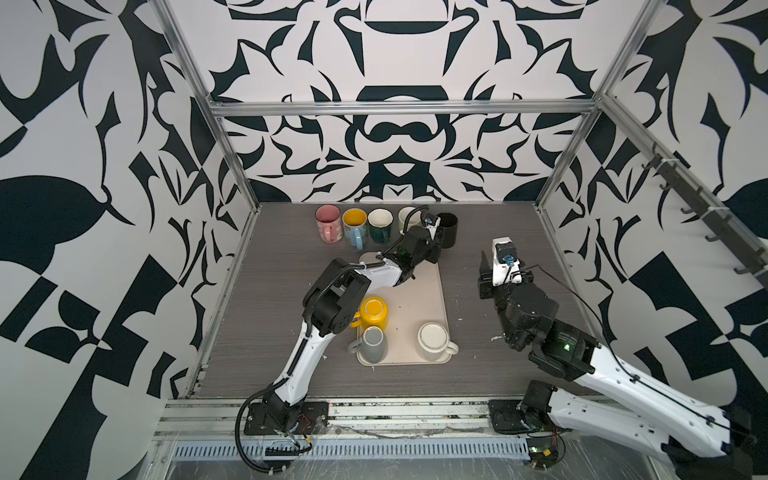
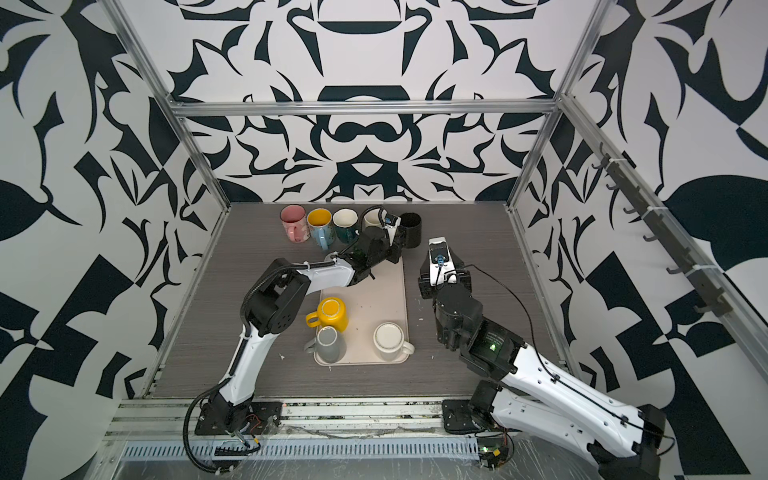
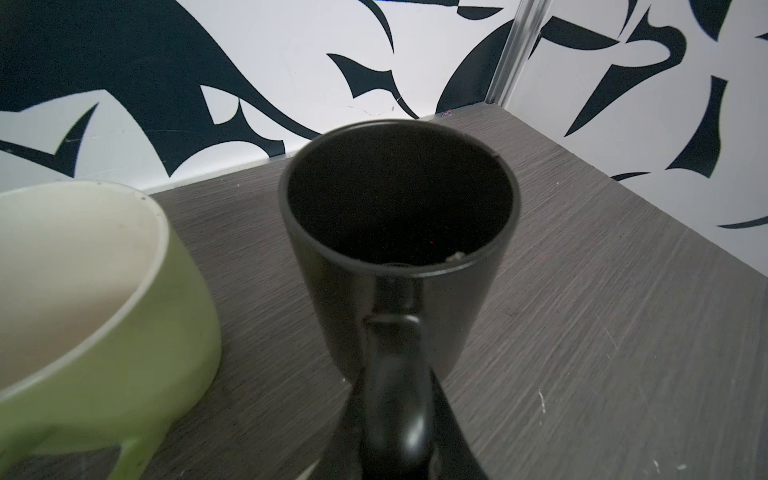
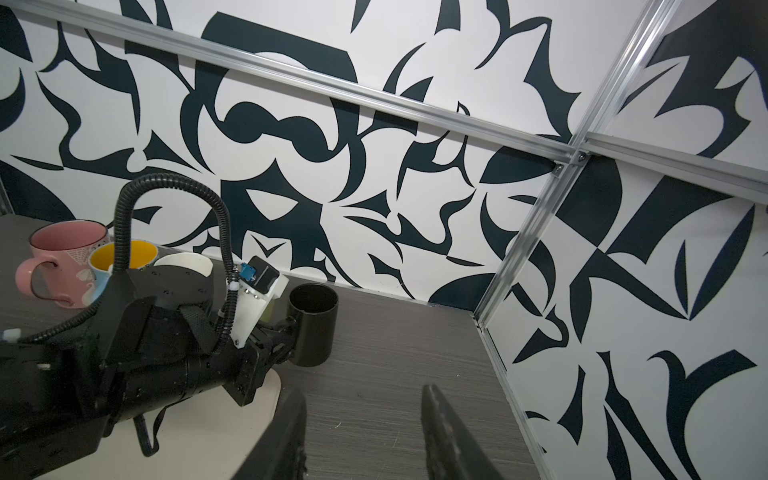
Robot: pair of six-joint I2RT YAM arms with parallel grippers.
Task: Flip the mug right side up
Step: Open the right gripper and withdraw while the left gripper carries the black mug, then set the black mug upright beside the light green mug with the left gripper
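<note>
The black mug's opening already faces up. My left gripper moves down next to settle the black mug on the tabletop beside the pale green mug and lets go of the black mug's handle.
A black mug (image 1: 448,230) (image 2: 411,230) stands upright, mouth up, at the right end of the back row of mugs. Its dark hollow (image 3: 399,208) faces the left wrist view. My left gripper (image 1: 435,243) (image 2: 400,243) (image 3: 395,390) is shut on the mug's handle, which runs between the jaws. In the right wrist view the mug (image 4: 312,324) has its base at the table surface, with the left gripper (image 4: 286,332) at its side. My right gripper (image 1: 494,270) (image 2: 442,268) (image 4: 361,399) hangs open and empty over bare table, right of the tray.
A beige tray (image 1: 419,286) carries three upside-down mugs: yellow (image 1: 374,311), grey (image 1: 373,343), cream (image 1: 432,338). Upright in the back row are pink (image 1: 327,222), blue with yellow inside (image 1: 354,226), dark green (image 1: 380,224) and pale green (image 3: 104,291) mugs. Cage frames border the table.
</note>
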